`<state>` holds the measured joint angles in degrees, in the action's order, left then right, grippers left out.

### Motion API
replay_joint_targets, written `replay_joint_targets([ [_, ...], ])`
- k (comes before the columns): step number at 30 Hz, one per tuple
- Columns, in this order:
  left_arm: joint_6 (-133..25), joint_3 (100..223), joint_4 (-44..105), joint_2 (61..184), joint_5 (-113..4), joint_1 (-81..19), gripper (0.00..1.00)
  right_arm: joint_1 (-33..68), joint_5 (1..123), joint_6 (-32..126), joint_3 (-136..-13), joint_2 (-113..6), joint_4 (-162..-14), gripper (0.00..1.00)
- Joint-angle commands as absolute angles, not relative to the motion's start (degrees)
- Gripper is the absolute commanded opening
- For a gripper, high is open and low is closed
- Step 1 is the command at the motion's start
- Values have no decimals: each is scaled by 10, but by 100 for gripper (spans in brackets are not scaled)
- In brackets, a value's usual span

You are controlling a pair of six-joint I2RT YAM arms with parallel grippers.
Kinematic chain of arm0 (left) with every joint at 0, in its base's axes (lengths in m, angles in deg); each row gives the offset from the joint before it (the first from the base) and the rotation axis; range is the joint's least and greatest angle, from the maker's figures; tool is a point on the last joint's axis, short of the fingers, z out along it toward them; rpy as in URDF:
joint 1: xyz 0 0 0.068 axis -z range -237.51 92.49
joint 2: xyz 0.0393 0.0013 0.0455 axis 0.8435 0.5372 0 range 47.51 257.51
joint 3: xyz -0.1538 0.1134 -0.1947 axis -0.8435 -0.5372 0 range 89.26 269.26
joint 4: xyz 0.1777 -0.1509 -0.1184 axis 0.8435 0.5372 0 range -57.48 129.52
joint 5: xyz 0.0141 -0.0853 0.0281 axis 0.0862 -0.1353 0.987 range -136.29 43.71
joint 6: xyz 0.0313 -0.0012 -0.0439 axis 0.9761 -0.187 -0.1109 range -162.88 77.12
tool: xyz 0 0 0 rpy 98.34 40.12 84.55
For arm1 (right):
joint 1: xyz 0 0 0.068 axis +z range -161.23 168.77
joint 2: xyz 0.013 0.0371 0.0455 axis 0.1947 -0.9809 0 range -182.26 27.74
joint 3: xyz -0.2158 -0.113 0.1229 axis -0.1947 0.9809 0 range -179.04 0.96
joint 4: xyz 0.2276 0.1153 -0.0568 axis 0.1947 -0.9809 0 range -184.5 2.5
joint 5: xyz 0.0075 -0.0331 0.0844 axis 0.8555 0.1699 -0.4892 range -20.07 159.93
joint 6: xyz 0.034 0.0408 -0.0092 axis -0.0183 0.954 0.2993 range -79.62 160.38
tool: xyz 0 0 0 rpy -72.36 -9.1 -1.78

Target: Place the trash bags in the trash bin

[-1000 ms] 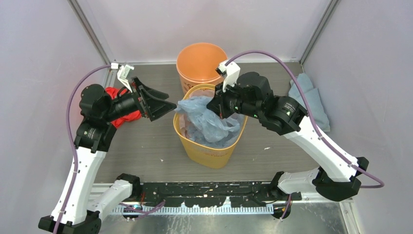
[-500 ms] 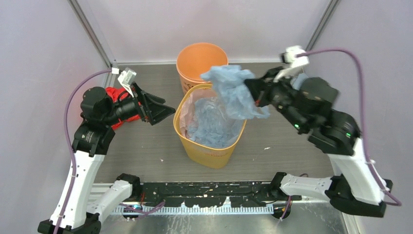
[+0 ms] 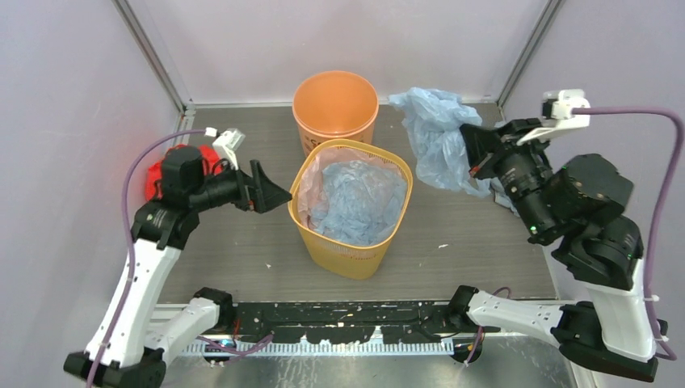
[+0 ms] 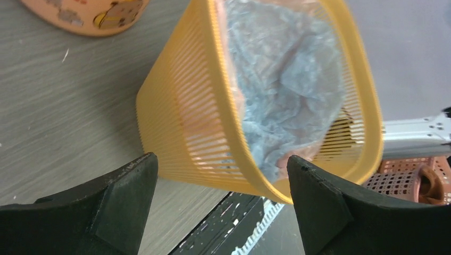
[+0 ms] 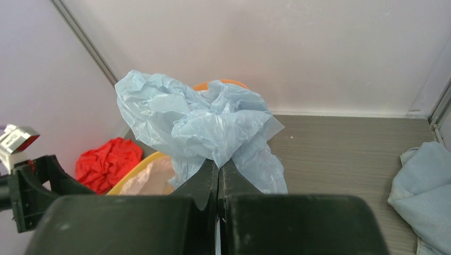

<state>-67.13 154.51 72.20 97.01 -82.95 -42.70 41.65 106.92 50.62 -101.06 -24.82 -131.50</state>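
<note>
I need to move my left gripper to the right in the top view next and tip its open fingers down over the yellow bin's thin rim point(image 3: 296, 183) point(image 4: 235, 127), because the rim is on that side.
The round orange trash bin point(image 3: 335, 101) stands at the back centre. A crumpled light-blue trash bag point(image 3: 436, 137) hangs in the air to its right, with my right gripper point(image 3: 472, 149) shut on it. The right wrist view has the same bag point(image 5: 202, 122) bunched above the closed right gripper point(image 5: 218, 162), hiding most of the orange trash bin point(image 5: 226, 83). Another blue bag point(image 3: 359, 202) lies inside the yellow slatted bin point(image 3: 351, 259). A red cloth point(image 3: 153, 174) sits behind my left arm. My left gripper point(image 3: 271, 194) is open beside the yellow bin's left wall, holding nothing.
In the left wrist view the yellow bin point(image 4: 181, 127) fills the space ahead of the left gripper point(image 4: 222, 159), with the orange bin's base point(image 4: 85, 13) at the top left. A light-blue cloth point(image 5: 420, 196) lies by the right wall. Cage walls stand on three sides.
My right arm lifted the blue bag out of the yellow bin and swung it back and to the right. My left gripper sank a little toward the yellow bin, its jaws slightly narrower.
</note>
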Motion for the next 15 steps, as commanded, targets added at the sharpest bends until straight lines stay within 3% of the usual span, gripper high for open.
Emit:
replay_joint_targets([
  [1, -635, 1563, 737, 1021, -758, -396, 91, 418, 1078, 501, -989, -259, -1291, 1],
  [7, -615, 1595, 739, 1083, -664, -317, 89, 419, 1085, 505, -963, -250, -1292, 1],
  [9, -608, 1618, 765, 1103, -616, -289, 84, 419, 1086, 505, -956, -245, -1294, 1],
  [15, -599, 1700, 875, 1165, -449, -225, 45, 419, 1101, 501, -936, -224, -1294, 1],
])
